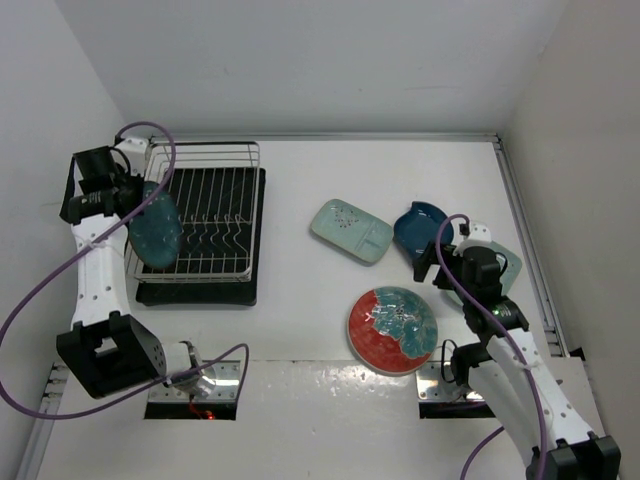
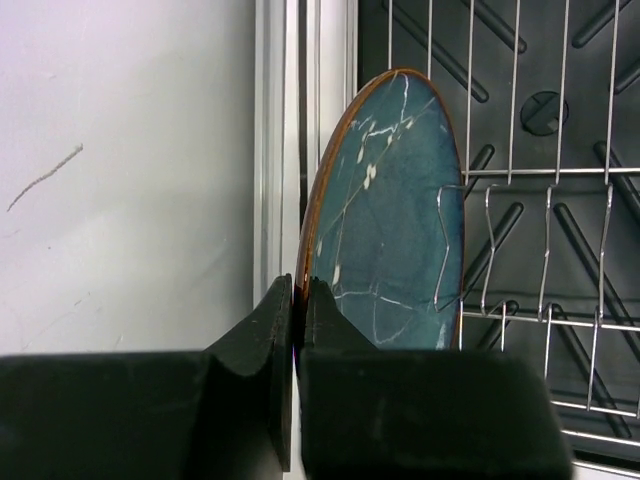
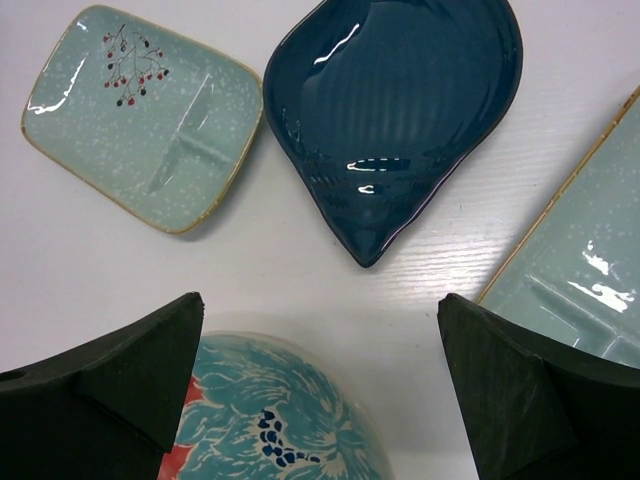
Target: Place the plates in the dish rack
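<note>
The robot's right hand will go back down toward the red patterned plate (image 3: pixel 270 420) and close on its teal-flowered rim (image 3: pixel 335 387).
My left gripper (image 2: pixel 298 300) is shut on the rim of the round dark teal plate (image 2: pixel 390 220), which it holds on edge at the left side of the dish rack (image 1: pixel 215 205). A rack wire (image 2: pixel 441 240) crosses in front of the plate's face. From above, the teal plate (image 1: pixel 155 230) overlaps the rack's left rail. My right gripper (image 3: pixel 320 300) is open above the table, with part of the red patterned plate in view between its fingers. Ahead of it lie the dark-blue leaf plate (image 3: pixel 400 110) and a mint plate (image 3: pixel 140 115). A second mint plate (image 3: pixel 580 250) lies to the right and the red patterned plate (image 3: pixel 270 420) below.
The rack's black drip tray (image 1: pixel 200 292) lies close to the left wall (image 1: pixel 50 90). In the top view, the right arm (image 1: pixel 500 330) covers part of the second mint plate (image 1: pixel 510 268). The red plate (image 1: pixel 392 328) lies near the table's front edge.
</note>
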You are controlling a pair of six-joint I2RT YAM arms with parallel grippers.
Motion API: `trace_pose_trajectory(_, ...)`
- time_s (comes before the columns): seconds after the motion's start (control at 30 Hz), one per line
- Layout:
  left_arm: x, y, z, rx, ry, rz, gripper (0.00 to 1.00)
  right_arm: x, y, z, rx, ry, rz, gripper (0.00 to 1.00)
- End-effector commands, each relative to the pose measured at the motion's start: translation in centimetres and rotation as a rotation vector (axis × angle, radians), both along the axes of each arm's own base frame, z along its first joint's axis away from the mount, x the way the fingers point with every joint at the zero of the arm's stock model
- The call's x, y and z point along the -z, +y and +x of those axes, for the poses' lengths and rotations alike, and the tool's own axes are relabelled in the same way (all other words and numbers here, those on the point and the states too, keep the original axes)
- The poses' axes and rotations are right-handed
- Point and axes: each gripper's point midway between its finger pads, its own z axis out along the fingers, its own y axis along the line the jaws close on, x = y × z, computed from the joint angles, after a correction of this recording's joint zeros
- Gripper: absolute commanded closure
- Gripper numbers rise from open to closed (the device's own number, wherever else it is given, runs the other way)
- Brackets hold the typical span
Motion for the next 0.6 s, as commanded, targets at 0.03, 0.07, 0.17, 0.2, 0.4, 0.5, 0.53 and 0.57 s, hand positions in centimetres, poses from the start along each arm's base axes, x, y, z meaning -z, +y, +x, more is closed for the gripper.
trace_pose_trajectory(0.03,-1.9,2.1,-0.2,-0.061,-0.083,0.043,0.88,-0.1,1.8,-0.4,-0.116,0.031,0.023,0.0)
trace_pose_trajectory(0.07,-1.7,2.3,-0.5,-0.07,-0.074,0.04,0.81,-0.1,2.3,-0.6,-0.136,0.045,0.035,0.0)
trace_pose_trajectory(0.17,-2.2,1.9,-0.5,-0.06,-0.079,0.023,0.61,0.6,2.8,-1.9,-0.14,0.175,0.072,0.0)
trace_pose_trajectory(0.2,-2.7,1.8,-0.3,-0.055,-0.096,0.014,0.53,0.6,2.7,-1.9,-0.127,0.19,0.076,0.0)
trace_pose_trajectory(0.4,-3.9,0.9,-0.2,-0.03,-0.115,-0.021,0.34,2.8,1.0,-5.4,0.0,0.42,0.094,0.0)
trace_pose_trajectory(0.5,-4.9,0.2,0.2,-0.004,-0.129,-0.04,0.25,4.9,1.9,-7.8,-0.016,0.556,0.171,0.0)
trace_pose_trajectory(0.53,-5.2,0.2,0.3,-0.004,-0.125,-0.042,0.25,5.5,1.9,-8.3,-0.006,0.588,0.186,0.0)
trace_pose_trajectory(0.57,-5.6,0.2,0.4,-0.004,-0.135,-0.038,0.25,6.6,2.0,-9.1,0.001,0.649,0.196,0.0)
